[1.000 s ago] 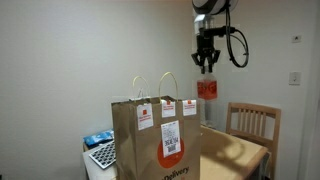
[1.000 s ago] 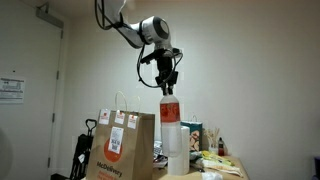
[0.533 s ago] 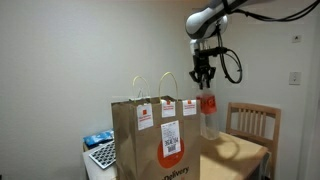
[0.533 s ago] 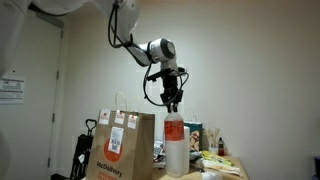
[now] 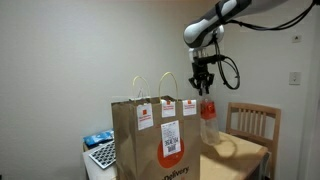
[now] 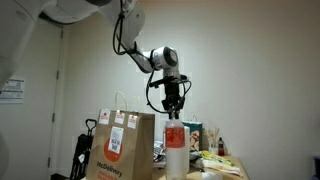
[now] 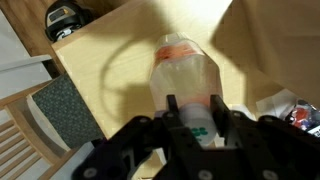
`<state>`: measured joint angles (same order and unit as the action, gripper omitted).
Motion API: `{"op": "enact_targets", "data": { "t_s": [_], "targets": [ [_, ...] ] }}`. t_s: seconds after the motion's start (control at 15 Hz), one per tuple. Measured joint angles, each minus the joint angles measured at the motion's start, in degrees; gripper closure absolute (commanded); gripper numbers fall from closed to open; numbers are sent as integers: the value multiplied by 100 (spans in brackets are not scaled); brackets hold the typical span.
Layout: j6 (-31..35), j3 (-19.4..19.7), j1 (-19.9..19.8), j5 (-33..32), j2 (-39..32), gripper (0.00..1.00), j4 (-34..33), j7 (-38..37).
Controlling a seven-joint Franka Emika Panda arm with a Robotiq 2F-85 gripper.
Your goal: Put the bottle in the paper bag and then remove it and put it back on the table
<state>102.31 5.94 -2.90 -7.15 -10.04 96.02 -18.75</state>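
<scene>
I need to lower my gripper next until the clear bottle stands on the bare tabletop beside the paper bag, and then let go of its top, because the bottle hangs above the table.
My gripper (image 5: 203,87) is shut on the neck of the bottle (image 5: 207,118), a clear plastic bottle with an orange-red label, and holds it upright just right of the paper bag (image 5: 155,140). In an exterior view the gripper (image 6: 173,111) holds the bottle (image 6: 176,150) beside the bag (image 6: 122,147), its base low near the table. The wrist view looks down past the gripper (image 7: 194,112) along the bottle (image 7: 185,80) to the tan table (image 7: 110,55). The bag is tall, brown, with twisted handles and white tags.
A slatted wooden chair (image 5: 252,122) stands behind the table; it also shows in the wrist view (image 7: 25,140). A keyboard and a blue item (image 5: 100,147) lie left of the bag. Boxes and clutter (image 6: 205,140) sit on the table past the bottle. A dark object (image 7: 66,17) lies off the table.
The gripper has come down with the bottle, from high above the bag's top to a level where the bottle stands beside the bag near the table.
</scene>
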Motion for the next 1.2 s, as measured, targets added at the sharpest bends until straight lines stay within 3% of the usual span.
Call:
{"op": "enact_targets", "data": {
  "t_s": [0.27,0.87,1.2],
  "targets": [
    [82,0,0,-23,-66,86,18,0],
    [1430,122,-158,-12,-1046,86,25,82],
    [1545,145,-243,56,-1169,87,-127,426]
  ]
}}
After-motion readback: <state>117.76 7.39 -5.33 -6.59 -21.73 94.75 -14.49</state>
